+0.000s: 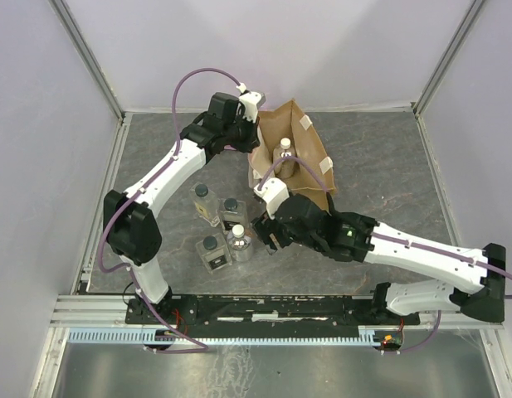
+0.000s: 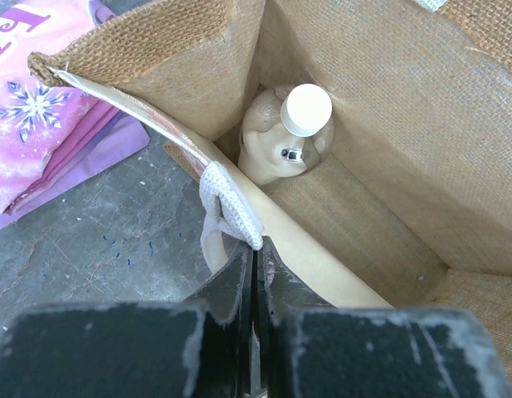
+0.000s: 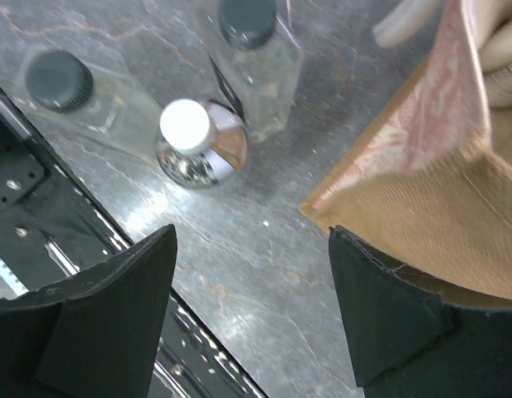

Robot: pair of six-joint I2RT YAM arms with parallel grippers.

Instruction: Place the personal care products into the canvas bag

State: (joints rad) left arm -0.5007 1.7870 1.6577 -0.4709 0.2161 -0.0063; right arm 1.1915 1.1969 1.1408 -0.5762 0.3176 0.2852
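I need to move my right gripper to the left in the top view and down over the round bottle's white cap (image 1: 238, 230) (image 3: 187, 126), because squarish bottles stand close around the round bottle's body.
The canvas bag (image 1: 304, 157) stands open at the back middle of the table, and one round white-capped bottle (image 1: 283, 152) sits inside it (image 2: 287, 139). My left gripper (image 1: 254, 124) is shut on the bag's pale handle (image 2: 231, 207) at its left rim. Several bottles stand on the table to the bag's front left. Three are squarish with dark caps (image 1: 206, 203) (image 1: 232, 212) (image 1: 212, 253). One is round with a white cap (image 1: 239, 243) (image 3: 191, 139). My right gripper (image 1: 265, 234) (image 3: 251, 239) hangs open and empty just right of the round bottle, beside the bag's near corner (image 3: 421, 191).
A folded pink and purple cloth (image 2: 40, 124) lies on the table left of the bag. The black base rail (image 1: 256, 308) runs along the near table edge, close under my right gripper (image 3: 31, 207). Pale walls enclose the table on three sides.
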